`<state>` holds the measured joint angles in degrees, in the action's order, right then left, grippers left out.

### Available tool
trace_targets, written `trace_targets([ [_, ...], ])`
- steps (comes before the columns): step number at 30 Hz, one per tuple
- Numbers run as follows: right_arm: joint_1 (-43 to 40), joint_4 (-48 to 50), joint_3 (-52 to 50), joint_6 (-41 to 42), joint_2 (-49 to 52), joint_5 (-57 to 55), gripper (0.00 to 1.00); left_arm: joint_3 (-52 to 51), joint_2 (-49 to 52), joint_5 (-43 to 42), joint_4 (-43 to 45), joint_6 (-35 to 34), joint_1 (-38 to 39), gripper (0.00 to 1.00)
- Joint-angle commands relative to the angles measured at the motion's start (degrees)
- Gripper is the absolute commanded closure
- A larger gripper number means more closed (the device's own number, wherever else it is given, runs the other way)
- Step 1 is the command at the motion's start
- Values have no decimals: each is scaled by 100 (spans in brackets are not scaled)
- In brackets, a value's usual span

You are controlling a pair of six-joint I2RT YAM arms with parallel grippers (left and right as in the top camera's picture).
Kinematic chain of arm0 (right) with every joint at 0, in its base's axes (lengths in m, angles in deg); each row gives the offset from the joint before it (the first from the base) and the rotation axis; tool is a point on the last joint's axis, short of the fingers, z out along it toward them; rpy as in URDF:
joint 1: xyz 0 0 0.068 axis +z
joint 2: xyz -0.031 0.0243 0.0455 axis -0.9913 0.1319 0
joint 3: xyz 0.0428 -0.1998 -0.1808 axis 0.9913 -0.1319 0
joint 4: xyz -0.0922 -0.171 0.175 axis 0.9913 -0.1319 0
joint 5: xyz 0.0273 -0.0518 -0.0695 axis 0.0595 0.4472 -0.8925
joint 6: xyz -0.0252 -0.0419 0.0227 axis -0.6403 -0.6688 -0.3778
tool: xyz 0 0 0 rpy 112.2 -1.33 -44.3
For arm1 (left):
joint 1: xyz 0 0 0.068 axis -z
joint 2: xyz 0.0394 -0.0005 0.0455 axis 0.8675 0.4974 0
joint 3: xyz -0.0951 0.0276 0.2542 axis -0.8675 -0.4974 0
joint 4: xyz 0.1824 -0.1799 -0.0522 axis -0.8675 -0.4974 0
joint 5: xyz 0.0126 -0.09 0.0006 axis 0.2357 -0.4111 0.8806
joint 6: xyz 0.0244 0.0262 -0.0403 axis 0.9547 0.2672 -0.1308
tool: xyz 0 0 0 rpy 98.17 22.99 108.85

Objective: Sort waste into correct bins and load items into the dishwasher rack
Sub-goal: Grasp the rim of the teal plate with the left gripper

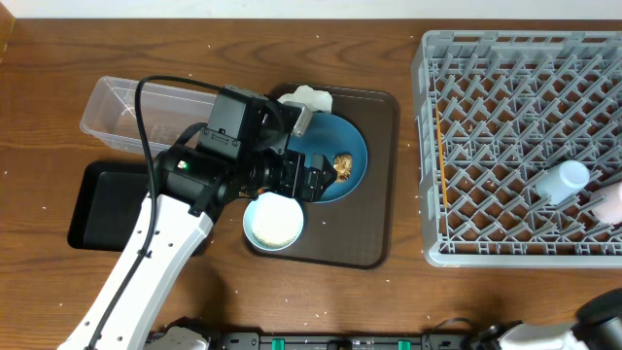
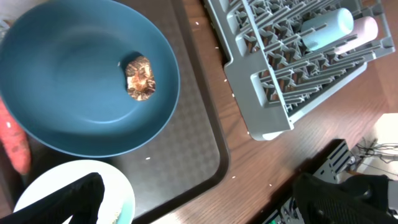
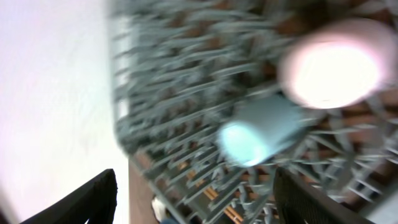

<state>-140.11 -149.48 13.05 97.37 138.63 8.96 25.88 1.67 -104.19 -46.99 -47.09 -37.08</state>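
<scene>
The left gripper lowers and shifts onto the dish's rim by the carrot next, which is clear because the brown lump (image 1: 343,165) lies toward the dish's rack side.
The dark blue dish (image 1: 348,146) sits on the brown serving tray (image 1: 374,243) with the brown food lump (image 1: 343,165) in it. The white bowl (image 1: 273,222) stands in front of it, and crumpled tissue (image 1: 309,97) lies behind it. My left gripper (image 1: 311,180) hovers open and empty over the dish's near side. The left wrist view shows the dish (image 2: 74,112), the lump (image 2: 140,78), the carrot (image 2: 15,143) at the left edge and the bowl (image 2: 115,186). The blue cup (image 1: 564,182) and pink cup (image 1: 610,204) lie in the grey rack (image 1: 457,58). My right gripper (image 3: 199,205) is open off to their right, out of the overhead view.
The clear tub (image 1: 136,112) stands at the back left and the black tray (image 1: 107,204) in front of it, both left of my left arm. A few white grains (image 2: 235,176) lie on the wood by the serving tray. The rack fills the right side.
</scene>
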Motion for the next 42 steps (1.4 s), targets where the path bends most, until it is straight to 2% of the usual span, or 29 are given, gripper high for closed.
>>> trace_targets([
  [1,688,-7,247,-728,-813,601,27,50,-81,280,-55,22,9,2],
  [5,1906,116,247,-999,-1471,55,25,50,-79,962,-247,-177,9,2],
  [10,3504,-92,247,-1316,-1897,-1521,23,31,-76,1480,-483,-295,46,2],
  [13,4186,-249,247,-1314,-1945,-2024,21,-26,-72,2188,-551,-409,181,2],
  [16,4616,-273,227,-1252,-1934,-2052,21,-118,2,2562,-568,-544,319,2],
  [23,4839,-321,225,-1257,-1932,-2046,19,-229,533,2883,-356,-1239,352,2],
  [37,4839,-535,223,-1257,-1932,-2050,19,-229,2232,3556,588,-1405,350,22],
  [39,4839,-538,223,-1257,-1932,-2050,19,-229,2481,3569,728,-1388,332,30],
  [40,4839,-540,223,-1257,-1932,-2050,19,-229,2588,3567,774,-1388,328,38],
  [42,4839,-546,223,-1257,-1932,-2052,19,-229,2787,3585,841,-1390,321,48],
])
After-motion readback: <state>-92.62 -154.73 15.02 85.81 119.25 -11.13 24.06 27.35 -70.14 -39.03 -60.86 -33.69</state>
